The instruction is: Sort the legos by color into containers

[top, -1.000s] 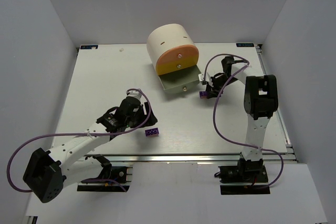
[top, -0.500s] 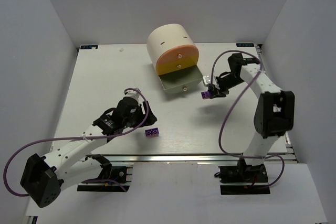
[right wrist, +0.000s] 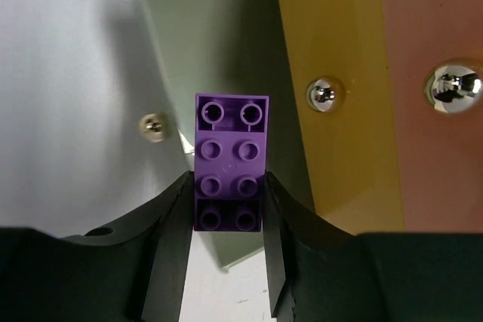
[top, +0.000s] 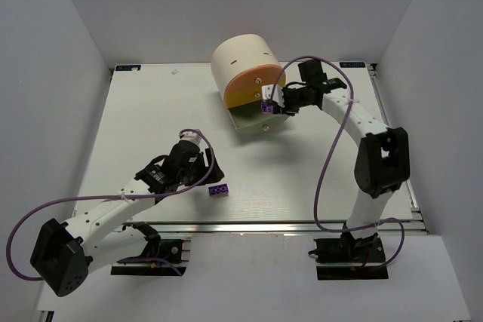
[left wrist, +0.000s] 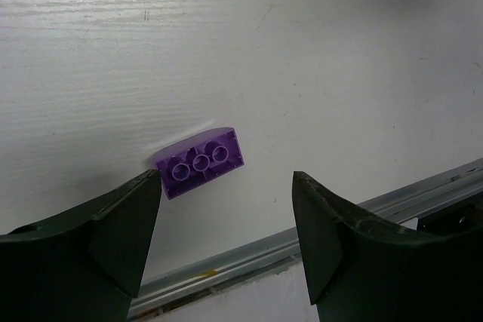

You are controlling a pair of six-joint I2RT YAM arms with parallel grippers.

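Note:
The purple lego is below my left gripper, which will next turn and lower its open fingers around the long sides of the lego.
My right gripper (top: 269,103) (right wrist: 226,190) is shut on a purple lego (top: 265,106) (right wrist: 230,152), held studs-up over the pulled-out grey-green drawer (top: 249,121) (right wrist: 215,43) of the cream cabinet (top: 240,56). The yellow drawer (top: 243,99) (right wrist: 332,50) and the peach-orange drawer (top: 255,79) (right wrist: 434,148) above it are closed. A second purple lego (top: 219,189) (left wrist: 200,162) lies underside-up near the table's front edge. My left gripper (top: 199,176) (left wrist: 226,186) hovers open just short of it, touching nothing.
The table's metal front rail (top: 264,225) (left wrist: 317,233) runs close in front of the loose lego. Purple cables (top: 321,164) loop from both arms. The walls of the white enclosure (top: 68,50) rise on three sides.
My right arm has swung left from the table beside the cabinet to over the open drawer, carrying the purple lego. My left arm has barely moved.

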